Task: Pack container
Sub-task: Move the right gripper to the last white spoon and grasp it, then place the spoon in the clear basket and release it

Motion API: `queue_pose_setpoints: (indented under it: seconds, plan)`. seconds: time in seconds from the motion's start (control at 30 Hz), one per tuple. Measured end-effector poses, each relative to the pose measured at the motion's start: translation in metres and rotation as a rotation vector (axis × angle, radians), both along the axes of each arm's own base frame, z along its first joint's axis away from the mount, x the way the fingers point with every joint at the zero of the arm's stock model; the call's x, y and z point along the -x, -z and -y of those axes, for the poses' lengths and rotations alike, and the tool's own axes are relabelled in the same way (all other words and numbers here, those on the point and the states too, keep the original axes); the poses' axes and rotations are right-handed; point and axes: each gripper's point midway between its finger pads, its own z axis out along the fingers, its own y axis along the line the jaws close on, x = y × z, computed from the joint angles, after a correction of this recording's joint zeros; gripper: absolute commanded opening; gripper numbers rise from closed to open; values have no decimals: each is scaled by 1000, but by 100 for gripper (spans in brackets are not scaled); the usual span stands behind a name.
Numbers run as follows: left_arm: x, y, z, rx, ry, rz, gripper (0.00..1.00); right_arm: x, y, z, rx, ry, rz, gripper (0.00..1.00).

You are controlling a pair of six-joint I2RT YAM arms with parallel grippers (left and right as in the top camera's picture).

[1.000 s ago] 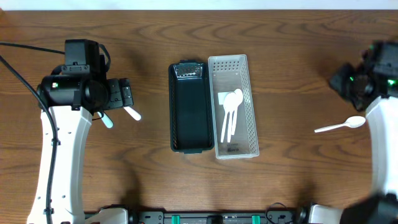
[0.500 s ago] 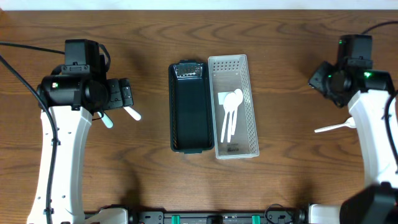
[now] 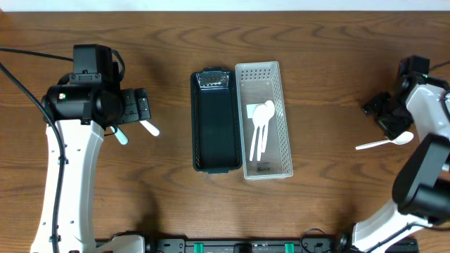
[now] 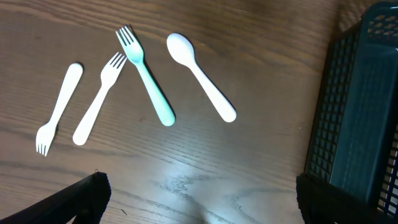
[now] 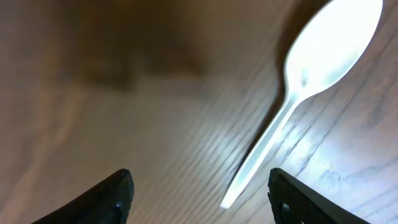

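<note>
The right gripper moves over the handle toward the bowl and down onto the white spoon's neck [image 3: 390,142] [image 5: 292,101] next, since only the handle's tip is between its open fingers.
A black basket [image 3: 213,119] and a clear perforated container [image 3: 264,119] stand side by side mid-table; three white spoons [image 3: 260,126] lie in the clear one. A loose white spoon [image 3: 385,143] [image 5: 311,81] lies on the wood at the right. My right gripper [image 3: 388,125] [image 5: 205,199] hovers just over it, open, with the handle tip between the fingers. My left gripper [image 3: 137,116] [image 4: 202,205] is wide open above a teal fork [image 4: 146,74], two white forks [image 4: 99,96] and a white spoon [image 4: 200,74], holding nothing.
In the left wrist view the black basket's mesh wall [image 4: 367,106] rises close on the right. In the overhead view only the handle ends of the teal fork [image 3: 121,137] and the white spoon [image 3: 149,127] poke out from under the left arm.
The right gripper has opened wider and swung down toward the loose white spoon. The left arm and the containers have not moved.
</note>
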Motion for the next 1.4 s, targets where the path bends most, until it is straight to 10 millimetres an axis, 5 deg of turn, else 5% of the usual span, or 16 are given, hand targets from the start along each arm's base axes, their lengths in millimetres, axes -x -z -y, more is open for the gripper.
queue_pose_setpoints:
  seconds: [0.2,0.4,1.1,1.4]
  plan:
    - [0,0,0,0,0,0,98,19,34,17,-37,66,-96,73]
    - [0,0,0,0,0,0,98,18,40,25,-36,80,-91,70]
    - [0,0,0,0,0,0,98,10,46,27,-9,46,-16,3]
    - [0,0,0,0,0,0,98,11,45,25,-19,42,-18,1]
